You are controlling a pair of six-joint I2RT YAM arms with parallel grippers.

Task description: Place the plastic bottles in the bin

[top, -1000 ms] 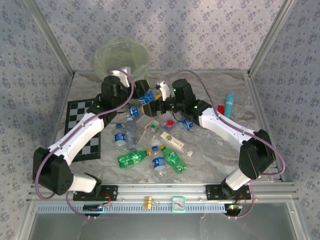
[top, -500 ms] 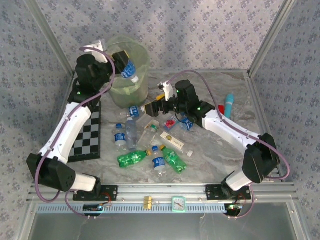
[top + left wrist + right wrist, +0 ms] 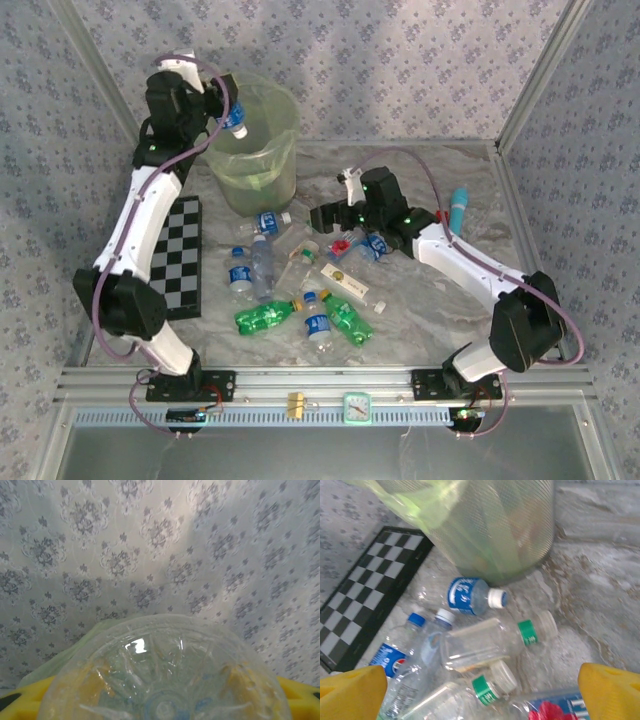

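My left gripper should lower toward the inside of the bin (image 3: pixel 258 115) next, because the blue-labelled bottle is still held high over the bin's opening. It should tip downward on the way to release the bottle.
My left gripper (image 3: pixel 222 112) is raised at the left rim of the bin (image 3: pixel 262 150) and is shut on a clear, blue-labelled plastic bottle (image 3: pixel 236 122). In the left wrist view that bottle's ribbed base (image 3: pixel 165 680) sits between my yellow fingers (image 3: pixel 22 700). My right gripper (image 3: pixel 325 215) hangs open over the pile of plastic bottles in front of the bin. Below its fingertips (image 3: pixel 612 690) lie a blue-labelled bottle (image 3: pixel 470 596), two clear ones with green bands (image 3: pixel 485 642) and a Pepsi bottle (image 3: pixel 390 660). Two green bottles (image 3: pixel 262 317) lie nearer the front.
A checkerboard (image 3: pixel 170 260) lies flat left of the pile. A cyan-and-white tube (image 3: pixel 459 210) lies at the far right. A white-labelled bottle with a white cap (image 3: pixel 345 285) lies among the other bottles. Metal frame posts and patterned walls close in the table.
My left arm has lifted the blue-labelled bottle from well above the table up to the bin's left rim. My right gripper has opened wider and drifted slightly right over the pile.
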